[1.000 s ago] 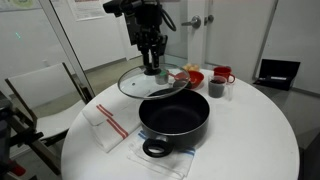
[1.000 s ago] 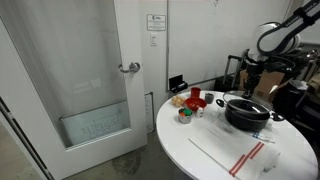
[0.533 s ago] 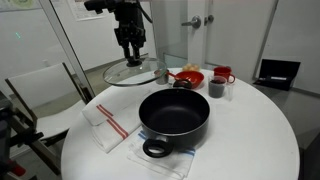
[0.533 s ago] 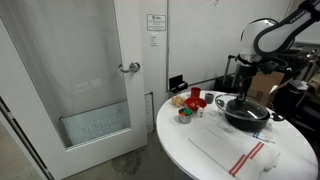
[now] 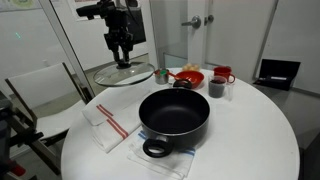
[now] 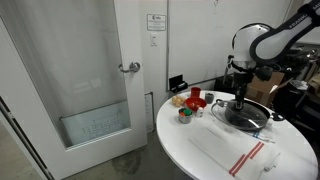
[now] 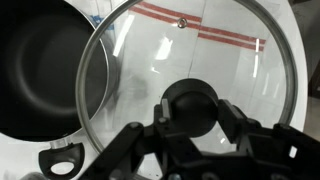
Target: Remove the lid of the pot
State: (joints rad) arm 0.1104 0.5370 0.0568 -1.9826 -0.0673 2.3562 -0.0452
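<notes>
My gripper lowers the lid, already clear of the pot [image 5: 174, 115], onto the striped cloth's white part [image 5: 123, 107] below it next and releases the knob.
The black pot [image 5: 174, 115] stands uncovered on a cloth near the middle of the round white table; it also shows in an exterior view [image 6: 250, 114] and at the left of the wrist view [image 7: 40, 70]. The glass lid [image 5: 123, 76] with its metal rim hangs in the air beyond and to the side of the pot, clear of it. My gripper [image 5: 121, 58] is shut on the lid's dark knob [image 7: 188, 105]. In the wrist view the lid [image 7: 230, 60] spans most of the picture above a striped cloth. The gripper shows in an exterior view [image 6: 239, 98] too.
A white cloth with red stripes [image 5: 107, 122] lies on the table beside the pot. A red bowl [image 5: 191, 76], a red mug [image 5: 224, 75] and a dark cup [image 5: 216, 88] stand behind the pot. A chair [image 5: 40, 95] stands beside the table. A glass door [image 6: 85, 80] is nearby.
My gripper has carried the raised lid sideways from above the pot, away from the mugs, so the pot is now fully open.
</notes>
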